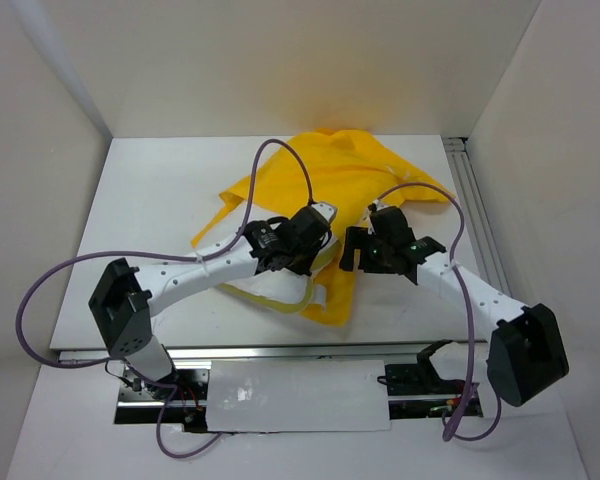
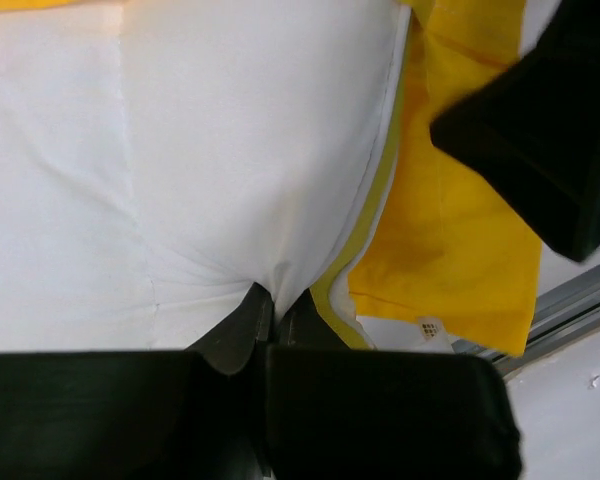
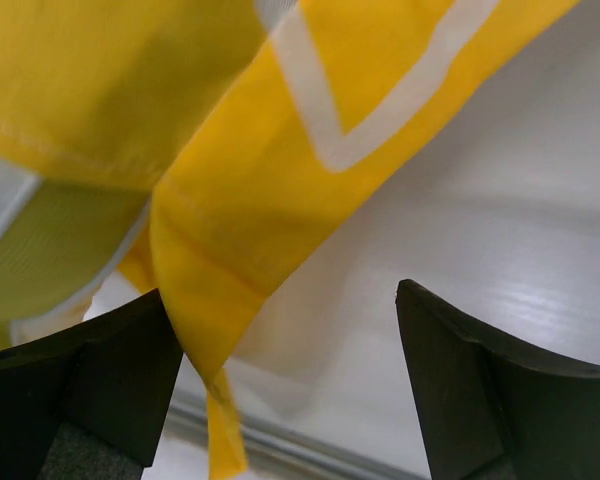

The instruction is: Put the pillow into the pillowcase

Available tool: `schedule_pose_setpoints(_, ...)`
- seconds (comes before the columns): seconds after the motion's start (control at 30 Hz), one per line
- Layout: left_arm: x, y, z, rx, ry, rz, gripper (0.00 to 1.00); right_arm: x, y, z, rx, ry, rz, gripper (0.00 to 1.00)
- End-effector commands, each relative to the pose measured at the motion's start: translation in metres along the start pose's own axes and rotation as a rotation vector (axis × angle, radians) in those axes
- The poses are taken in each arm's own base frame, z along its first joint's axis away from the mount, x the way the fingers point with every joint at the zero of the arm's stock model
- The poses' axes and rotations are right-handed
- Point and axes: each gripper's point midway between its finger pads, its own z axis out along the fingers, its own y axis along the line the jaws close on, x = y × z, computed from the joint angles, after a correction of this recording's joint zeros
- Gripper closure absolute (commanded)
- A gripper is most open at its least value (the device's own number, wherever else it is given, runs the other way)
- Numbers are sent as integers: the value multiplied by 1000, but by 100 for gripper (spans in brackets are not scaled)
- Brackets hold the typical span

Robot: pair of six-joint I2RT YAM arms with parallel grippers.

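Observation:
My left gripper will next raise the pinched fold up and outward toward the crumpled yellow pillowcase (image 1: 325, 182) (image 2: 470, 40), then lower it and let go, as the pillow's seam edge is still uncovered.
The white pillow (image 2: 180, 160) fills the left wrist view, its pale yellow edge seam (image 2: 365, 240) running down the right side. My left gripper (image 2: 275, 305) is shut, pinching a fold of the pillow's white cloth. From above, much of the pillow (image 1: 265, 291) shows on both sides of the left arm (image 1: 298, 258). The bright yellow pillowcase (image 1: 350, 185) lies crumpled behind and over it. My right gripper (image 1: 365, 248) is beside the left one, its jaws wide open (image 3: 280, 300). A hanging corner of the pillowcase (image 3: 230, 150) brushes its left finger (image 3: 100, 380), not clamped.
An aluminium rail (image 1: 477, 220) runs along the table's right side and another (image 1: 280, 352) along the near edge. White walls close in the left, back and right. Purple cables (image 1: 280, 150) loop above both arms.

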Motion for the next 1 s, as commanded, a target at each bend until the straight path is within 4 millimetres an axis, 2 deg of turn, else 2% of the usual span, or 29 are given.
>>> schedule_pose_setpoints(0.0,-47,-4,-22,44,-151,-21,100,-72,10,-1,22,-244,-26,12)
schedule_pose_setpoints(0.07,-48,-5,-25,57,-156,-13,100,-91,20,-2,2,-285,-39,17)
schedule_pose_setpoints(0.13,-59,-3,-29,58,-185,-10,100,-98,29,5,-29,-280,-59,30)
schedule_pose_setpoints(0.17,-63,-4,-31,61,-194,-12,100,-110,37,2,-52,-304,-70,74)
schedule_pose_setpoints(0.23,-77,1,-34,63,-218,-33,100,-114,49,2,-101,-291,-87,100)
schedule_pose_setpoints(0.27,-82,6,-32,59,-219,-47,100,-122,57,-2,-126,-302,-107,100)
schedule_pose_setpoints(0.3,-88,7,-34,68,-229,-55,100,-119,61,-4,-143,-279,-110,100)
schedule_pose_setpoints(0.33,-101,6,-40,86,-264,-80,100,-123,68,-13,-174,-291,-130,100)
schedule_pose_setpoints(0.37,-106,15,-33,73,-258,-96,100,-123,74,-25,-206,-299,-146,100)
schedule_pose_setpoints(0.47,-133,21,-36,98,-299,-156,100,-119,96,-58,-310,-307,-176,100)
schedule_pose_setpoints(0.5,-140,29,-34,86,-308,-170,100,-120,106,-82,-354,-336,-193,100)
schedule_pose_setpoints(0.53,-152,32,-30,74,-325,-195,100,-115,118,-96,-423,-327,-226,100)
schedule_pose_setpoints(0.6,-166,37,-26,70,-339,-251,100,-119,139,-130,-534,-358,-275,100)
schedule_pose_setpoints(0.63,-176,37,-22,82,-347,-289,100,-112,158,-157,-648,-347,-320,100)
schedule_pose_setpoints(0.73,-192,36,-24,83,-387,-362,100,-101,186,-199,-835,-332,-383,100)
schedule_pose_setpoints(0.77,-194,39,-18,63,-397,-382,100,-99,195,-215,-883,-350,-414,100)
schedule_pose_setpoints(0.8,-197,40,-19,60,-410,-409,100,-93,199,-218,-914,-331,-429,100)
schedule_pose_setpoints(0.83,-198,42,-19,51,-416,-442,100,-94,204,-231,-954,-351,-445,100)
schedule_pose_setpoints(0.9,-206,45,-19,43,-456,-502,100,-86,208,-236,-992,-320,-451,100)
schedule_pose_setpoints(0.97,-205,56,-15,-14,-474,-582,100,-84,207,-239,-993,-308,-435,100)
